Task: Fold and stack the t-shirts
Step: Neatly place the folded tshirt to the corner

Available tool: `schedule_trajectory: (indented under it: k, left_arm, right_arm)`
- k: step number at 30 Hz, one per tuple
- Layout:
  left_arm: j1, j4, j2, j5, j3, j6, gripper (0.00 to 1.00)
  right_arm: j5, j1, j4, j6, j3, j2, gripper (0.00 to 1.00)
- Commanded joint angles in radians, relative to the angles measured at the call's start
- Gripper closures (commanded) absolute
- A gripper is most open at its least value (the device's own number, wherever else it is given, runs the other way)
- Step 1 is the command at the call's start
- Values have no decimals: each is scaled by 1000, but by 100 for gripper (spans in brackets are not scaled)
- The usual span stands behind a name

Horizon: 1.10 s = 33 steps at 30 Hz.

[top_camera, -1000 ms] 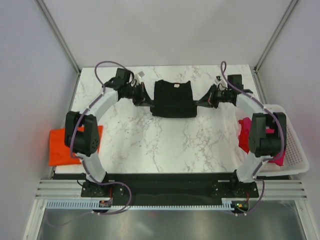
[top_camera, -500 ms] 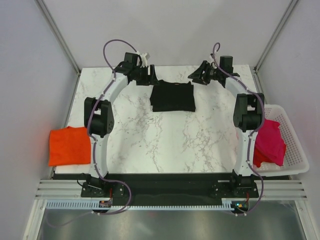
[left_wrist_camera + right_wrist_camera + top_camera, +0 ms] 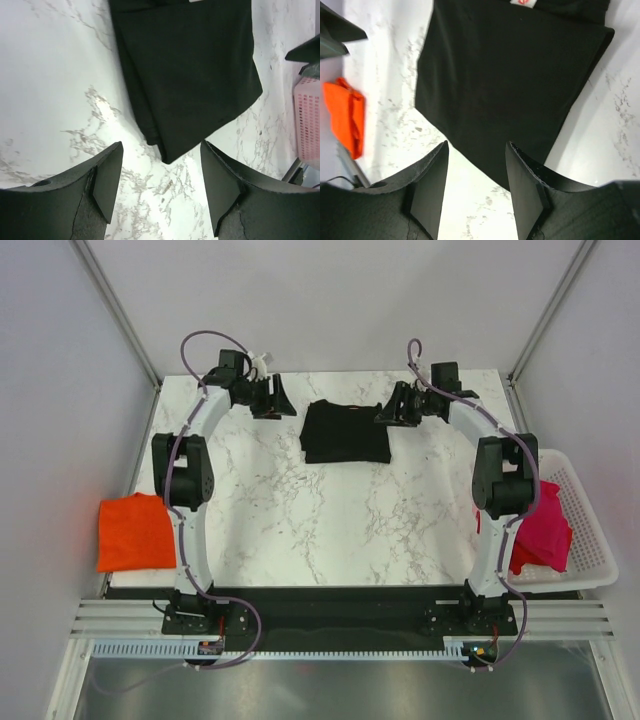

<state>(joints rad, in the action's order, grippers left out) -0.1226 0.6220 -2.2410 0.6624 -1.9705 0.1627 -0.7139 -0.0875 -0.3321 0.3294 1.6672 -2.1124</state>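
Note:
My left gripper's open fingers still hover beside the cloth, so I will lower them onto the facing side edge of the black t-shirt (image 3: 345,432) next.
A black t-shirt (image 3: 345,432) lies folded into a rectangle at the far middle of the marble table (image 3: 300,520). My left gripper (image 3: 281,400) hovers open just left of its far left corner, holding nothing. My right gripper (image 3: 393,406) hovers open by its far right corner, also without cloth. In the left wrist view a corner of the black t-shirt (image 3: 190,65) points between the parted fingers of the left gripper (image 3: 161,145). In the right wrist view the black t-shirt (image 3: 515,80), with its white neck label (image 3: 524,2), lies beyond the right gripper (image 3: 477,145).
An orange t-shirt (image 3: 135,530) lies folded at the table's left edge, seen as the orange t-shirt (image 3: 345,117) from the right wrist. A magenta-pink t-shirt (image 3: 542,528) sits bunched in the white slatted basket (image 3: 590,545) at the right.
Both grippers were shut on the black t-shirt's sides; they have let go, opened and pulled back to its far corners. The shirt now lies shorter, its near part folded over to the far edge.

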Motion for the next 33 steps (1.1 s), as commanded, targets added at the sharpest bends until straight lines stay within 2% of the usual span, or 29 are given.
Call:
schedule_trajectory:
  k: [1, 6, 15, 23, 31, 33]
  left_arm:
    - [40, -22, -94, 97, -47, 38, 29]
    - [34, -54, -155, 161, -33, 72, 29]
    - [-17, -103, -270, 164, -85, 84, 27]
    - [-87, -133, -325, 203, -102, 116, 30]
    - [-100, -180, -348, 215, -111, 161, 44]
    - [-100, -194, -348, 238, -110, 176, 51]
  right_arm:
    - [120, -21, -111, -179, 63, -14, 43]
    - [142, -32, -137, -219, 59, -41, 43]
    - [172, -69, -151, -254, 114, -144, 44]
    - [198, -86, -153, -257, 128, -182, 43]
    - [217, -107, -157, -276, 112, -166, 43]
    - [228, -118, -163, -286, 105, -152, 43]
